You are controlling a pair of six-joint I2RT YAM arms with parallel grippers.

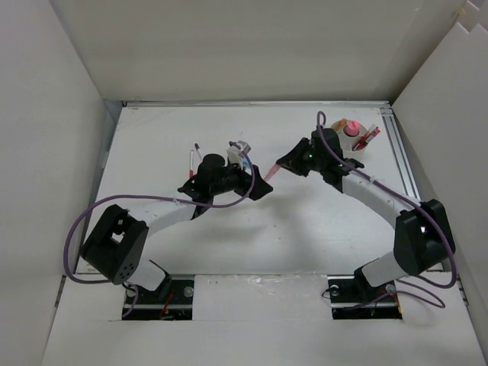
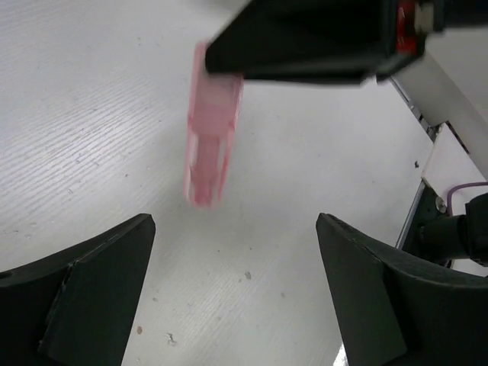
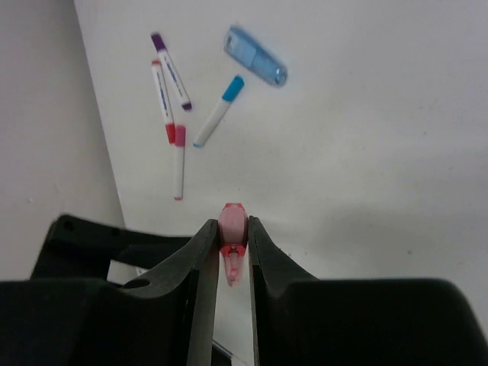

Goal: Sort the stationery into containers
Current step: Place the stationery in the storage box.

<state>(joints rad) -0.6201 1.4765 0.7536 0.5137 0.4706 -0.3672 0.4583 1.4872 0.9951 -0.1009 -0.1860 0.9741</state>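
Note:
Next, my right gripper turns and swings outward over the cup's far side (image 1: 355, 124), beyond the pink item, since the cup already holds red pens.
My right gripper (image 1: 280, 165) is shut on a translucent pink eraser-like piece (image 1: 272, 174), held above the table; the right wrist view shows the piece (image 3: 232, 229) pinched between the fingertips (image 3: 232, 242). My left gripper (image 1: 258, 187) is open and empty just left of it. In the left wrist view the pink piece (image 2: 212, 126) hangs ahead of my open left gripper (image 2: 236, 252), under the right gripper's black fingers (image 2: 305, 38). The white round cup (image 1: 352, 143) stands at the back right with a pink item and red pens in it.
Loose on the table lie a purple-capped marker (image 3: 171, 70), a red-capped marker (image 3: 162, 99), a pink pen (image 3: 179, 160), a blue-capped marker (image 3: 219, 110) and a blue piece (image 3: 255, 55). Two pens (image 1: 194, 157) show left of the left gripper. White walls enclose the table.

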